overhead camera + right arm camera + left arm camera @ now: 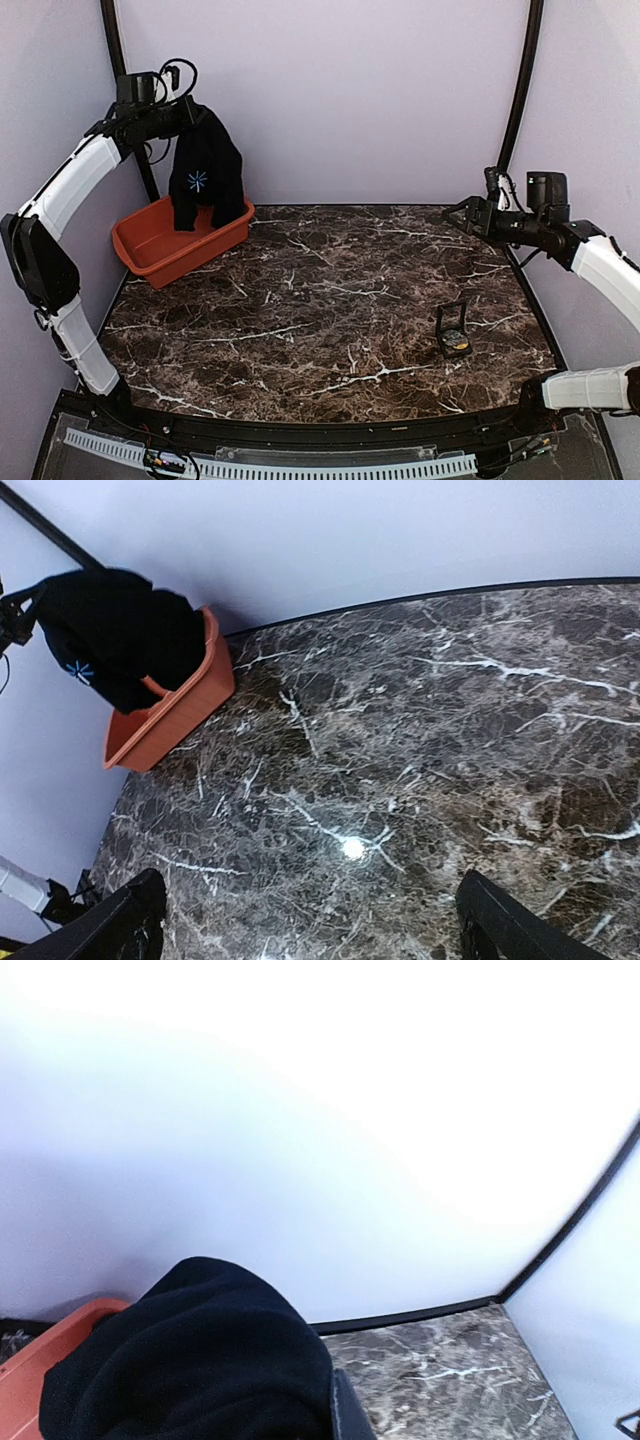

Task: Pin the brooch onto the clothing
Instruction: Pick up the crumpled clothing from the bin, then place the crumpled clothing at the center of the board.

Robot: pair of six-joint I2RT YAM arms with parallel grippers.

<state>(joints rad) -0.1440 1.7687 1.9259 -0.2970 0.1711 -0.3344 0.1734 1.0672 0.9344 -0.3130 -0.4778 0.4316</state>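
My left gripper holds the shirt. Next it should move down and to its right in the top view to the bare tabletop (278, 292) beside the bin, lower the shirt and release it.
The clothing (212, 160), a black T-shirt with a light-blue starburst print (198, 181), hangs bunched from my left gripper (188, 112), which is shut on its top. The shirt's lower end dips into the orange bin. In the left wrist view the dark fabric (190, 1360) fills the lower left and covers the jaws, leaving one finger (347, 1412) showing. The brooch (457, 343), a tiny yellowish disc, lies in an open black case (452, 322) at the right of the table. My right gripper (456, 214) hovers open above the table's back right, its fingertips (495, 920) wide apart.
An orange plastic bin (165, 262) stands at the table's back left corner, also in the right wrist view (185, 710). The dark marble tabletop (320, 300) lies between bin and case. Pale walls with black corner posts close in the back and sides.
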